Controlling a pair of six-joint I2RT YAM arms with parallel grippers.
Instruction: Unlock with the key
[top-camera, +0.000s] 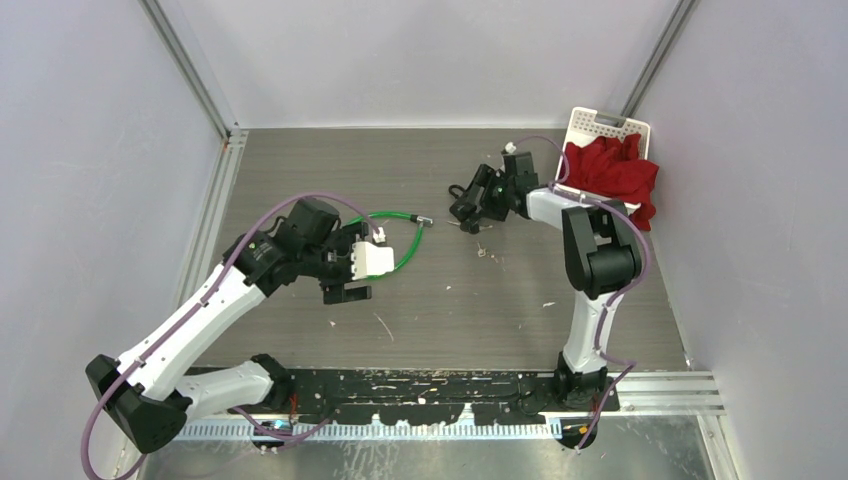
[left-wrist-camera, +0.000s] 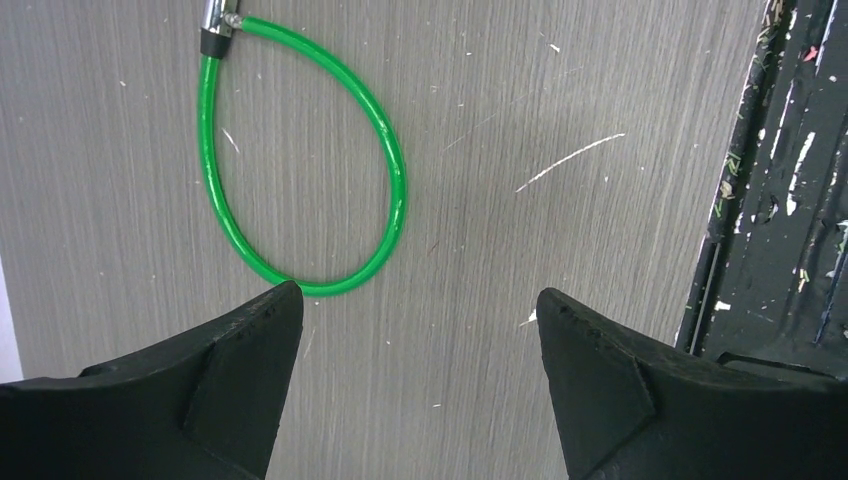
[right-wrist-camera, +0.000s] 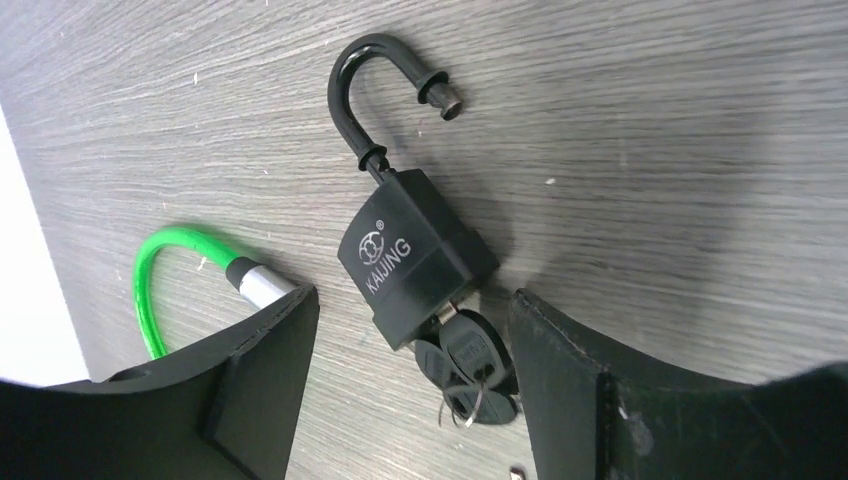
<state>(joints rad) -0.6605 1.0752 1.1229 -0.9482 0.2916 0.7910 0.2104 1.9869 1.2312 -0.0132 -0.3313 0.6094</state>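
Note:
The padlock's shackle is already open, so I will next move my right gripper back from the padlock (right-wrist-camera: 415, 255) and over the small silver keys on the tabletop.
A black padlock (right-wrist-camera: 415, 255) lies flat on the wooden table, its shackle (right-wrist-camera: 368, 75) swung open with one end free. A black-headed key (right-wrist-camera: 478, 348) sits in its keyhole, with spare keys on a small ring below it. My right gripper (right-wrist-camera: 410, 300) is open and straddles the key end of the padlock. The key lies close beside the right finger (right-wrist-camera: 570, 380) and a wide gap stays on the left. In the top view the right gripper (top-camera: 466, 206) hides part of the lock. My left gripper (left-wrist-camera: 420, 300) hangs open and empty over the green cable loop.
A green cable loop (left-wrist-camera: 300, 150) with a metal end (left-wrist-camera: 215, 25) lies on the table between the arms, also visible as the cable (top-camera: 408, 240) from above. A white basket (top-camera: 600, 125) holding red cloth (top-camera: 615, 175) stands at the back right. A black rail (left-wrist-camera: 780, 180) runs along the near edge.

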